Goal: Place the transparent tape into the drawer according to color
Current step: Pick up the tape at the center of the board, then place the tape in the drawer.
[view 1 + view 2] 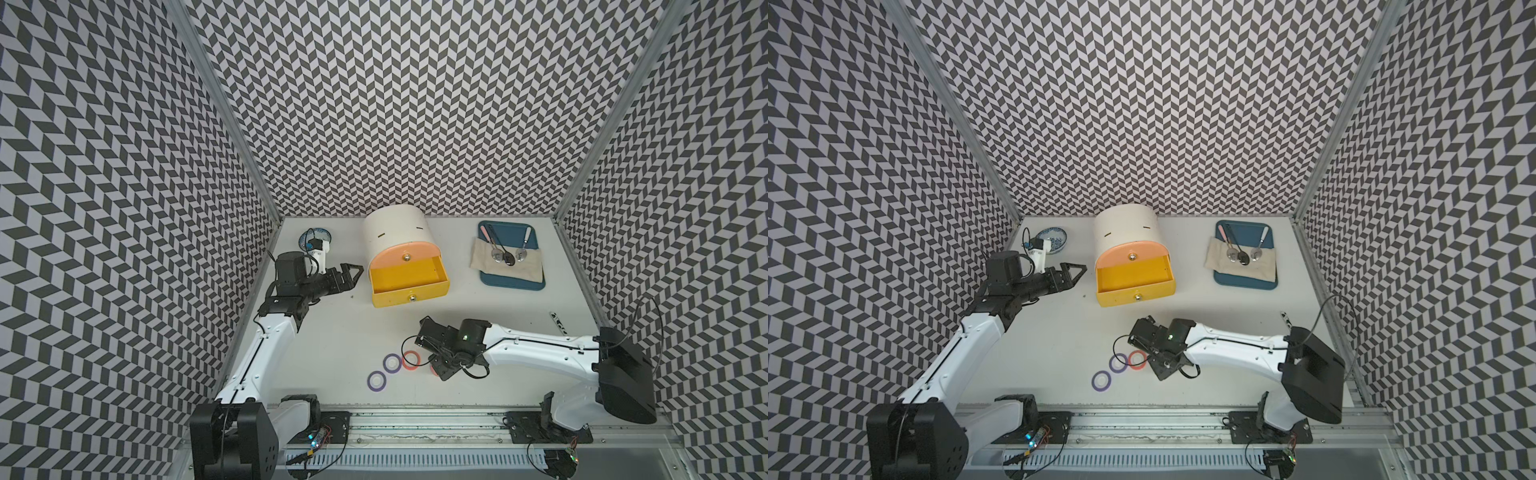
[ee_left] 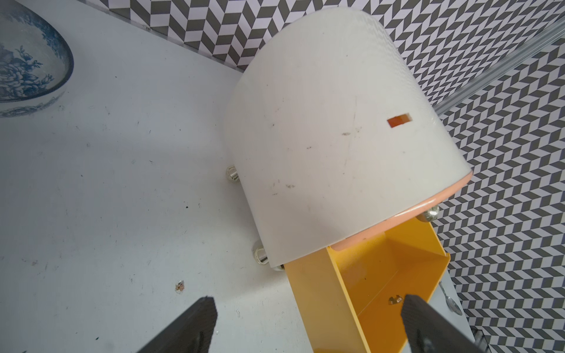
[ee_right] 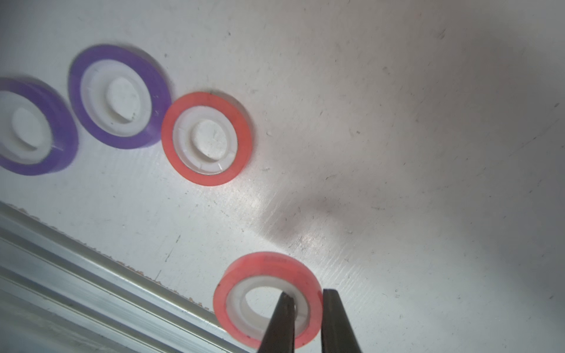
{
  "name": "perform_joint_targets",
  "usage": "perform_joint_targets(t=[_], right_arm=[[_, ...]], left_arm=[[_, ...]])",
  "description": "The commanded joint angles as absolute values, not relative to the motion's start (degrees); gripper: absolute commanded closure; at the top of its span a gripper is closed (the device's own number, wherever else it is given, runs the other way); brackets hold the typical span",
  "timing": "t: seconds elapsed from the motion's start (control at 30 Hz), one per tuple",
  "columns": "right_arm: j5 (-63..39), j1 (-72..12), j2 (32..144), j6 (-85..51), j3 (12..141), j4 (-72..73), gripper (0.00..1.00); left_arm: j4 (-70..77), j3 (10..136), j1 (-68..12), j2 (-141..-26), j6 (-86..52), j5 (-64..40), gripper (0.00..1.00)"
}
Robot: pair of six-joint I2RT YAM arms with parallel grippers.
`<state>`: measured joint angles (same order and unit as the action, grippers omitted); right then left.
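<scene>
I will lift the red tape ring outward with my right gripper over the inside of the yellow drawer and let it go. The drawer is open and empty there.
The white arch-topped cabinet (image 1: 397, 228) stands at the back centre. Its peach drawer (image 1: 405, 253) is shut and its yellow drawer (image 1: 409, 296) (image 2: 318, 299) is pulled out, with nothing inside. Two purple tape rings (image 1: 376, 380) (image 1: 392, 363) and a red tape ring (image 1: 410, 360) (image 3: 208, 137) lie flat near the table's front. My right gripper (image 3: 305, 295) is shut on a second red tape ring (image 3: 266, 262), one finger through its hole, tilting it off the table. My left gripper (image 1: 357, 275) (image 2: 305, 305) hangs open just left of the yellow drawer, holding nothing.
A blue tray (image 1: 513, 283) with a cloth and spoons sits at the back right. A blue-and-white bowl (image 1: 316, 239) (image 2: 30, 61) is at the back left, behind the left arm. An aluminium rail (image 3: 91, 290) runs along the table's front edge.
</scene>
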<state>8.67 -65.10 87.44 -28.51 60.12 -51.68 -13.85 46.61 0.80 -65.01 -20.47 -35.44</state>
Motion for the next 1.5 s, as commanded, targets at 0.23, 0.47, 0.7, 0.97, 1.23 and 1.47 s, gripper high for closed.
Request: perform_joint_targets(t=[0.23,0.47,0.7,0.97,1.23,1.47], right_arm=[[13.4,-61.0,83.23,-26.6,70.88,-54.98,1.0],[16.64,-56.18,85.74,-23.0,80.58,-52.46,1.0],[17.95,-51.66,89.56,-20.33,87.49,-48.04,1.0],[18.11,-48.94,93.54,-19.42,90.0,-42.14,1.0],[18.2,-48.16,97.23,-19.56,89.89,-39.81,1.0],[17.68,-47.99,98.35,-18.98,90.12,-39.55,0.73]], left_arm=[[-13.97,46.06,1.14,-63.12,-20.17,-35.88,0.0],[-13.8,45.46,1.32,-62.43,-20.55,-36.21,0.0],[-14.35,44.86,1.57,-61.35,-20.43,-36.38,0.0],[-14.49,43.54,1.67,-60.25,-20.71,-36.69,0.0],[-15.2,41.52,1.67,-58.46,-20.9,-37.13,0.0],[-16.33,40.24,1.67,-56.97,-20.7,-37.18,0.0]])
